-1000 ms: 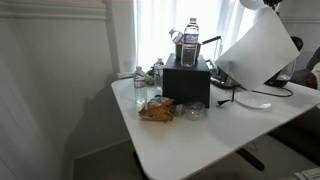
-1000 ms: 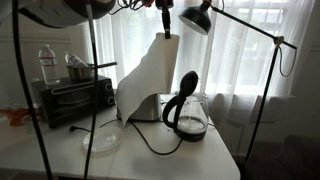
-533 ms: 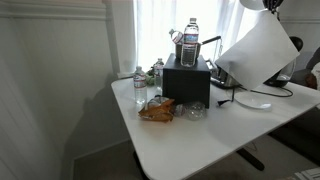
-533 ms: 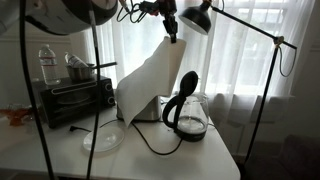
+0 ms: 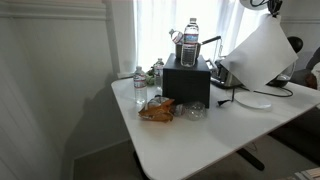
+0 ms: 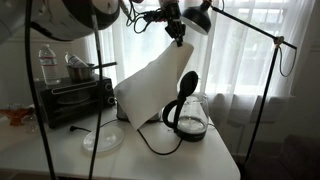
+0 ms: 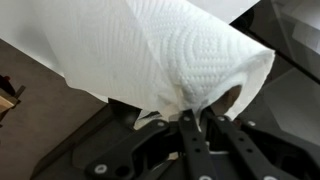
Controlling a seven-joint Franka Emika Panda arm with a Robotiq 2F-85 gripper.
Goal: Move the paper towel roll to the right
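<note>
Next, the gripper lowers from the lamp head and releases the roll upright on the tabletop [image 6: 146,131] beside the plate, since the roll hangs tilted in the air.
The paper towel roll shows as a broad loose white sheet hanging in the air in both exterior views [image 5: 262,53] [image 6: 152,88]. My gripper [image 6: 181,38] pinches its top corner high above the table, near the desk lamp head. In the wrist view the embossed white sheet [image 7: 170,50] fills the upper frame and bunches between my black fingers [image 7: 200,118], which are shut on it. The sheet's lower edge hangs beside the black toaster oven [image 6: 72,98] and the glass kettle [image 6: 187,115].
A white plate [image 6: 103,139] lies on the white table [image 5: 190,140]. A water bottle [image 5: 190,44] and a pot stand on the toaster oven [image 5: 187,80]. A snack bag [image 5: 157,110], another bottle [image 5: 140,88], lamp arms [image 6: 250,28] and sheer curtains are around.
My gripper has moved down and sideways toward the lamp head, pulling the sheet's top corner with it, so the sheet hangs more stretched and slanted.
</note>
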